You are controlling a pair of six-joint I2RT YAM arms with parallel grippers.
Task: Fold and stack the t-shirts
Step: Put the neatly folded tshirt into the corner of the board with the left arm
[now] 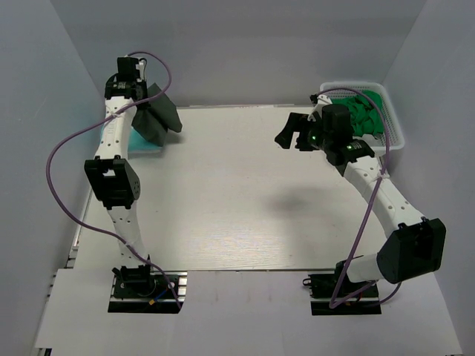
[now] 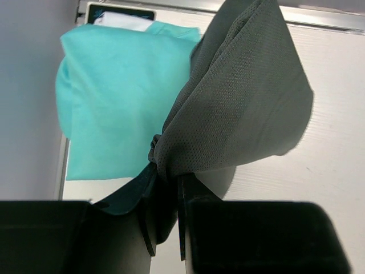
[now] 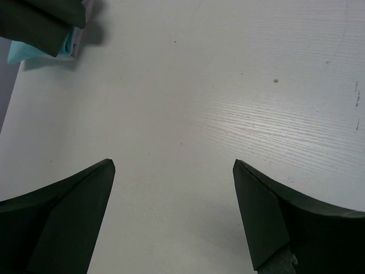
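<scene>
I will next move my left gripper down and left in the top view, laying the dark t-shirt over the mint-teal t-shirt (image 2: 126, 97), folded flat beneath.
My left gripper (image 2: 165, 177) is shut on a bunched edge of the dark grey-green t-shirt (image 2: 239, 97), which hangs lifted at the table's far left (image 1: 157, 117). Below and behind it lies the light mint-teal t-shirt (image 2: 108, 97), folded flat at the back left corner. My right gripper (image 3: 174, 165) stands open over bare tabletop at the right rear (image 1: 295, 133), holding nothing. In the right wrist view, the dark shirt (image 3: 40, 23) and a sliver of the teal one (image 3: 20, 51) show at the top left. A bright green t-shirt (image 1: 365, 115) lies crumpled in the basket.
A white mesh basket (image 1: 393, 141) sits at the back right corner, just behind my right wrist. Grey walls close in the left, right and back sides. The white wooden tabletop (image 1: 237, 200) spreads between the arms.
</scene>
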